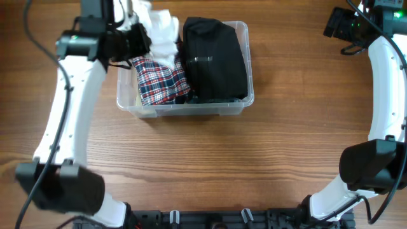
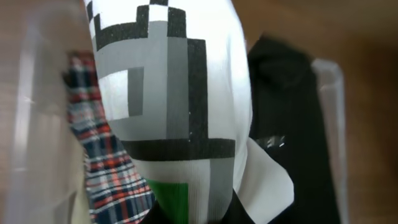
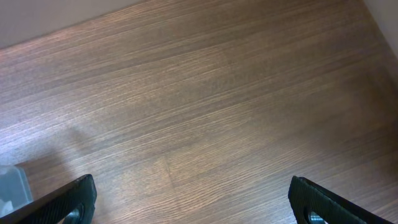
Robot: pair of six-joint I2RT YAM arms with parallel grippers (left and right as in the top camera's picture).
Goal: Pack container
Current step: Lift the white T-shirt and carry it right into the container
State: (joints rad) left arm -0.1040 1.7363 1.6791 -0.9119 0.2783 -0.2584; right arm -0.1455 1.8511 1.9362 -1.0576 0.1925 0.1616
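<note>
My left gripper lowers into the container (image 1: 245, 95) next and releases the white garment on the plaid garment (image 1: 159, 79), as its checked cloth lies below my left gripper.
The clear plastic container (image 1: 245, 95) sits at the table's upper middle. Inside it lie a red, white and navy plaid garment (image 1: 159, 79) on the left and a black garment (image 1: 213, 60) on the right. My left gripper (image 1: 137, 39) hangs over the container's far left corner, shut on a white garment (image 1: 160, 30). In the left wrist view that white garment (image 2: 180, 93) shows grey and black blocks and a green patch, and it hides most of the jaws of the left gripper (image 2: 199, 213). My right gripper (image 3: 193, 205) stands open over bare wood, far right.
The container's wall (image 2: 37, 124) rises close on the left of the left wrist view. A corner of the container (image 3: 12, 186) shows at the left edge of the right wrist view. The wooden table (image 1: 210, 159) spreads in front of the container.
</note>
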